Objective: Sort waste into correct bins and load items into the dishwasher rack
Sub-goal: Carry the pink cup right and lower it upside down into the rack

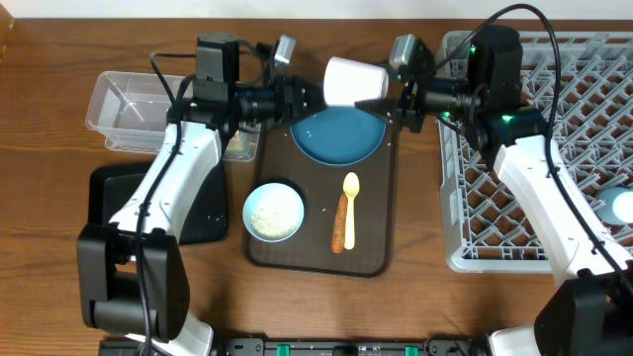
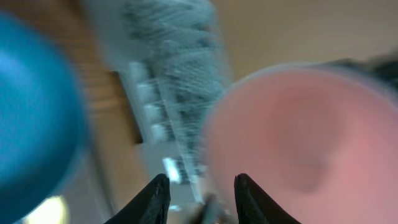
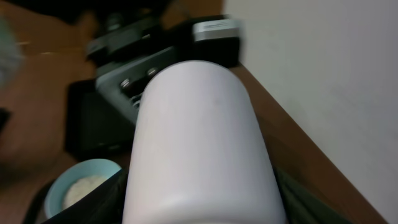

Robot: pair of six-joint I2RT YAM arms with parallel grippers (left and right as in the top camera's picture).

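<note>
My right gripper will move across, go down and let go of the pink cup (image 1: pixel 354 81), because the rack space beside the light blue cup is below the gripper and to its right in the overhead view.
The pink cup (image 1: pixel 354 81) hangs on its side above the far end of the brown tray (image 1: pixel 316 255). My right gripper (image 1: pixel 374 100) is shut on it; in the right wrist view the cup's pale wall (image 3: pixel 199 143) fills the space between both fingers (image 3: pixel 93 199). My left gripper (image 1: pixel 309 98) sits just left of the cup, open, with nothing between its fingertips (image 2: pixel 163 186); the cup's pink inside (image 2: pixel 298 143) faces it. On the tray lie the dark blue plate (image 1: pixel 338 135), the light blue bowl (image 1: pixel 274 212) holding rice, the pale yellow spoon (image 1: pixel 350 188) and the carrot piece (image 1: pixel 341 225).
The grey dishwasher rack (image 1: pixel 514 198) stands at the right, with a light blue cup (image 1: pixel 621 206) in it at the edge of view. The clear tub (image 1: pixel 129 104) is at the far left, and the black bin (image 1: pixel 109 198) lies in front of it, partly under my left arm.
</note>
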